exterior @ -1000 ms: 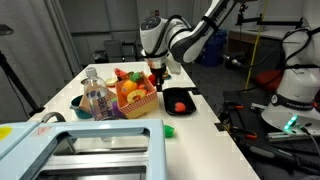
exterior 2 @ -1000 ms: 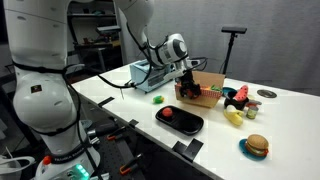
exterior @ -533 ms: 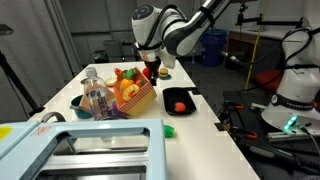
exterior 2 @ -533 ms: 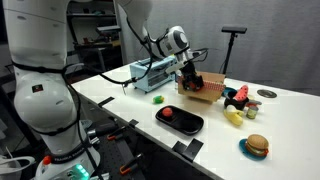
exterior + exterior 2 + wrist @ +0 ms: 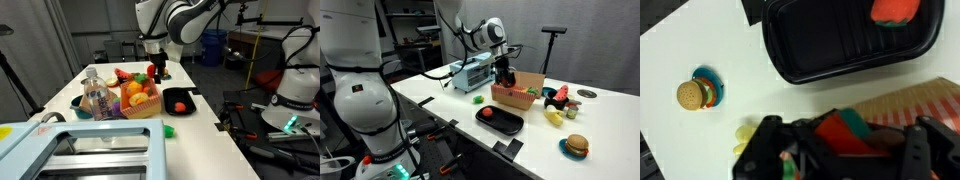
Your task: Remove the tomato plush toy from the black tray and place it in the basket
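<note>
The tomato plush toy in my gripper is still above the basket's rim. I will turn it next, lower it inside the basket's end [image 5: 505,92] by the pale blue appliance and let it go.
My gripper [image 5: 153,71] [image 5: 503,76] hangs over the far end of the orange-tan basket [image 5: 141,108] [image 5: 512,98]. In the wrist view the gripper [image 5: 840,140] is shut on a bright-red soft toy with a green top, the tomato plush toy [image 5: 835,132], with the basket's checkered wall [image 5: 915,103] just beyond it. The black tray [image 5: 186,95] [image 5: 512,126] [image 5: 810,50] lies beside the basket. It holds another, flatter red toy [image 5: 178,106] [image 5: 488,113] [image 5: 894,10].
The basket holds several plush foods. A clear water bottle [image 5: 97,97] stands beside it. A burger toy [image 5: 576,146] [image 5: 692,94], a yellow toy [image 5: 553,117], a small green piece [image 5: 168,130] [image 5: 478,98] and a pale blue appliance [image 5: 80,150] are on the white table.
The gripper has lifted higher above the basket, carrying the red toy. The flatter red toy in the tray has not moved.
</note>
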{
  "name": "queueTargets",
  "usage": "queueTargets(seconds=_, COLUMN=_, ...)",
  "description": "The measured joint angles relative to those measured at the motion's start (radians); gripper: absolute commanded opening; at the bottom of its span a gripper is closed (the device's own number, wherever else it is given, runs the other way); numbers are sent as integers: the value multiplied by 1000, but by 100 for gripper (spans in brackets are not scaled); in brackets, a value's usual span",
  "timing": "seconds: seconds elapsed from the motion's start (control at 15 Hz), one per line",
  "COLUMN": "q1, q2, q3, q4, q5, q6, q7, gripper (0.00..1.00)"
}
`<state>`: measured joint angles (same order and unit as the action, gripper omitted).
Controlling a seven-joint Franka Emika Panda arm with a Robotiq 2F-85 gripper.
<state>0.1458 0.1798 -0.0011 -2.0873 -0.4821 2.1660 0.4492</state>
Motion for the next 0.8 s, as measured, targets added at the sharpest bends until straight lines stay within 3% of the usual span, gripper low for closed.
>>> queueTargets(seconds=0.47, q1=2, q2=-196, q3=74, q4=-54, q5=38, q6=-118, q7=-13, gripper=0)
queueTargets(seconds=0.8, q1=-28, q2=-35, q3=61, q4=-21, q5=40, q6=-32, q7=-96, gripper=0)
